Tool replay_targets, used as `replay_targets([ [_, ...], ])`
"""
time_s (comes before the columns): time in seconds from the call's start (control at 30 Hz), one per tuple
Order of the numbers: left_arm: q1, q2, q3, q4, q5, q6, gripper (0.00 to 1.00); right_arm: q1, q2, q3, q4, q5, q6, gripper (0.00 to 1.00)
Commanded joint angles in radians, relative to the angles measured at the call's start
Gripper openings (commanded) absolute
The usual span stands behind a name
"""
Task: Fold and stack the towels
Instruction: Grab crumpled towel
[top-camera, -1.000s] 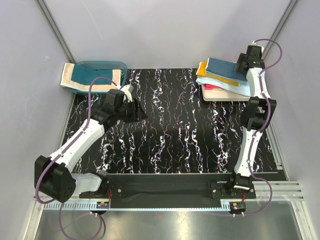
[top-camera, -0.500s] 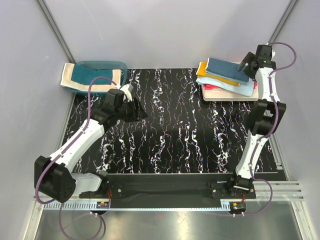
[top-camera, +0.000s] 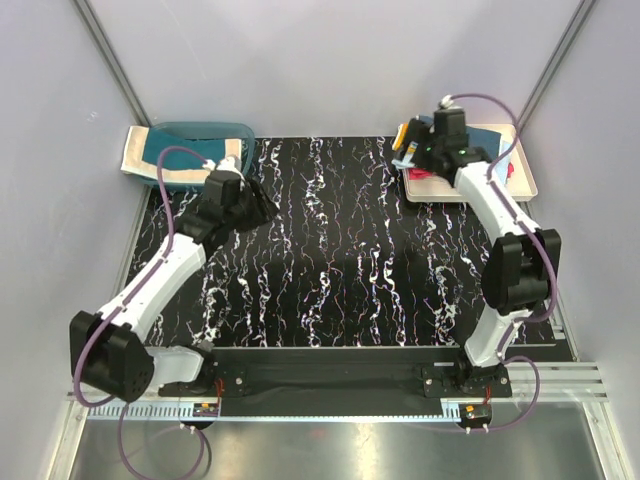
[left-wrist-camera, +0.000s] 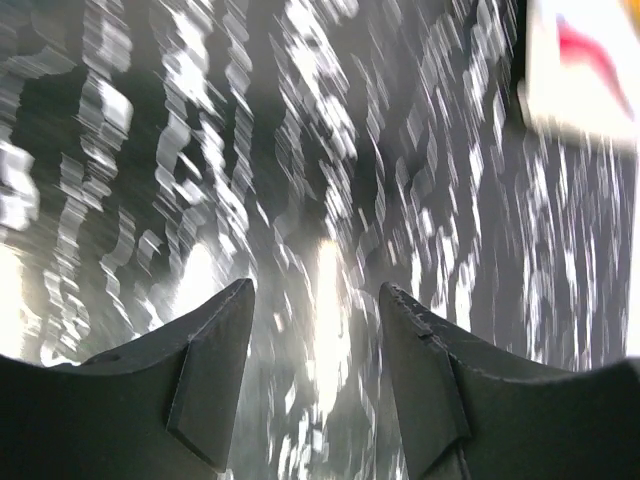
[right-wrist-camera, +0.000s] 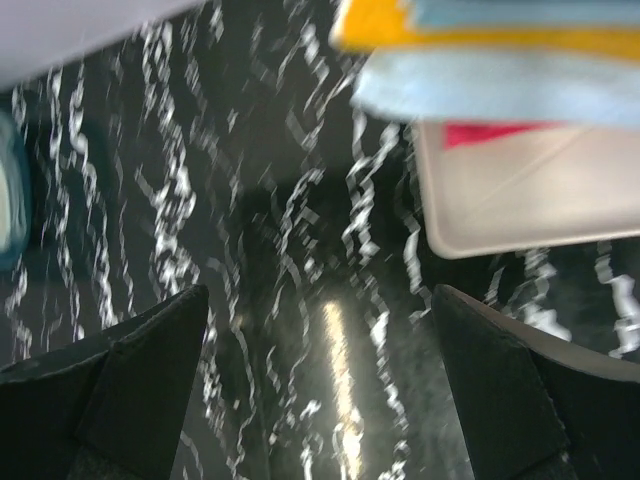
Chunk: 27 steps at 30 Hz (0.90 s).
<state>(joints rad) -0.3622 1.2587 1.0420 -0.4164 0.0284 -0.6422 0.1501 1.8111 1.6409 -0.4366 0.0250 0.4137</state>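
Observation:
Next, my left gripper swings outward, turning toward the basin (top-camera: 205, 130), and lowers onto the towel's end by the mat, since that towel still lies unstacked.
A folded stack of towels lies on the cream tray (top-camera: 520, 178) at the back right. In the right wrist view it shows orange-yellow (right-wrist-camera: 372, 28) over light blue (right-wrist-camera: 470, 90) over red (right-wrist-camera: 490, 133). My right gripper (top-camera: 412, 152) hovers at the stack's left edge and hides most of it from above; it stands (right-wrist-camera: 320, 300) wide open over bare mat. A dark teal towel (top-camera: 170, 160) with a cream border drapes over the basin (top-camera: 205, 130) at the back left. My left gripper (top-camera: 256, 205) is to the right of that towel, open (left-wrist-camera: 315, 290) and empty.
The black mat (top-camera: 350, 260) with white streaks covers the table between the arms. Grey walls close in the back and both sides. The tray's corner (right-wrist-camera: 520, 205) sits just right of and beyond my right fingers.
My right arm swung from the far right of the tray to the left edge of the stack, its jaws opening wide. My left gripper shifted slightly back toward the basin.

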Motion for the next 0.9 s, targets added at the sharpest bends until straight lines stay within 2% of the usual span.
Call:
replay_targets([
  [0.0,0.054,0.074,0.126,0.134,-0.253,-0.091,0.58,0.078,-0.076,-0.088,0.107,-0.02,0.031,1.0],
  [0.07,0.078,0.16,0.177,0.152,-0.399,-0.103,0.59,0.118,-0.094,-0.151,0.136,-0.023,0.037,1.0],
  [0.2,0.209,0.344,0.364,0.148,-0.504,-0.177,0.61,0.218,-0.105,-0.222,0.162,-0.023,0.054,1.0],
  [0.27,0.247,0.468,0.441,0.145,-0.51,-0.209,0.61,0.258,-0.101,-0.24,0.162,-0.023,0.054,1.0],
  [0.3,0.276,0.513,0.532,0.13,-0.515,-0.221,0.61,0.267,-0.098,-0.243,0.16,-0.023,0.059,1.0],
  [0.33,0.287,0.603,0.579,0.105,-0.522,-0.237,0.61,0.279,-0.098,-0.259,0.167,-0.023,0.059,1.0],
  [0.47,0.344,0.8,0.801,0.082,-0.519,-0.249,0.62,0.293,-0.104,-0.282,0.18,-0.023,0.057,1.0],
  [0.6,0.361,0.99,0.929,0.103,-0.484,-0.235,0.62,0.295,-0.104,-0.294,0.183,-0.023,0.048,1.0],
  [0.67,0.391,1.031,0.954,0.145,-0.432,-0.231,0.61,0.295,-0.104,-0.296,0.187,-0.023,0.046,1.0],
  [0.87,0.396,1.114,1.003,0.107,-0.444,-0.269,0.61,0.295,-0.09,-0.305,0.208,-0.056,0.053,1.0],
])
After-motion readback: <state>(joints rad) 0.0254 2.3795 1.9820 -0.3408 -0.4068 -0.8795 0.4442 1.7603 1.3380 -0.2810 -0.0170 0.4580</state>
